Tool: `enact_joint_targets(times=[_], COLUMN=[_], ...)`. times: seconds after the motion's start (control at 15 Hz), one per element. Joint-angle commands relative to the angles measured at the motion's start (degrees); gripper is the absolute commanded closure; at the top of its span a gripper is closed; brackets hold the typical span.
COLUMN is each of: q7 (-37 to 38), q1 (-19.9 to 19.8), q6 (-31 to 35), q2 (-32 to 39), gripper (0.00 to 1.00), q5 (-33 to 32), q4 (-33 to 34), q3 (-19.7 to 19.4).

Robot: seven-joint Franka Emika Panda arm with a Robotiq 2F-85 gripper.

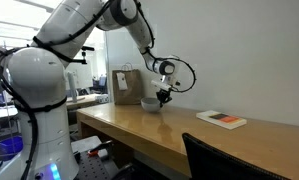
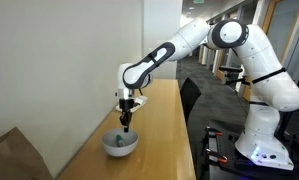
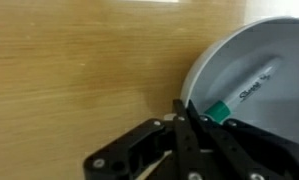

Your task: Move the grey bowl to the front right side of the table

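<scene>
Next, my gripper lifts the bowl, brings it back, lowers it onto the wood of the table by its front edge (image 2: 166,131), which is bare, and releases it.
The grey bowl (image 1: 149,103) sits on the long wooden table (image 1: 194,138), near the brown paper bag. It also shows in an exterior view (image 2: 120,145) and fills the right of the wrist view (image 3: 274,50). A white marker with a green cap (image 3: 221,110) lies inside it. My gripper (image 3: 183,108) comes down at the bowl's near rim, its two fingers pressed together on the rim, one outside and one inside. In both exterior views the gripper (image 1: 164,97) (image 2: 127,122) stands just over the bowl's edge.
A brown paper bag (image 1: 126,85) (image 2: 14,155) stands right behind the bowl. A flat book with an orange edge (image 1: 221,119) lies further along the table. A dark chair back (image 1: 224,160) stands at the table's front edge. A wall runs along the table's back.
</scene>
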Motion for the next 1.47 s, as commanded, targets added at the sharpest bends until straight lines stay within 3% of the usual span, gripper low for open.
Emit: enact_joint_targets(times=[0.0,0.27,0.6,0.93,1.4], q7=[1.4,1.8,1.5,-1.7,-7.3], q1=[0.4,-0.7,-3.8,-6.7,-6.7], q6=[-1.3,-1.9,-1.3,4.1,10.4], q2=[-5.4,-12.1,-21.7,-29.4,-34.6], gripper=[0.99,0.99,0.99,0.99,0.99], q5=[-5.3,-10.8,-15.2,-14.2,-9.8], q4=[-3.6,-8.6,-19.6,-30.1,-41.6], q3=[-2.3,-4.9,-8.7,-10.3,-10.4])
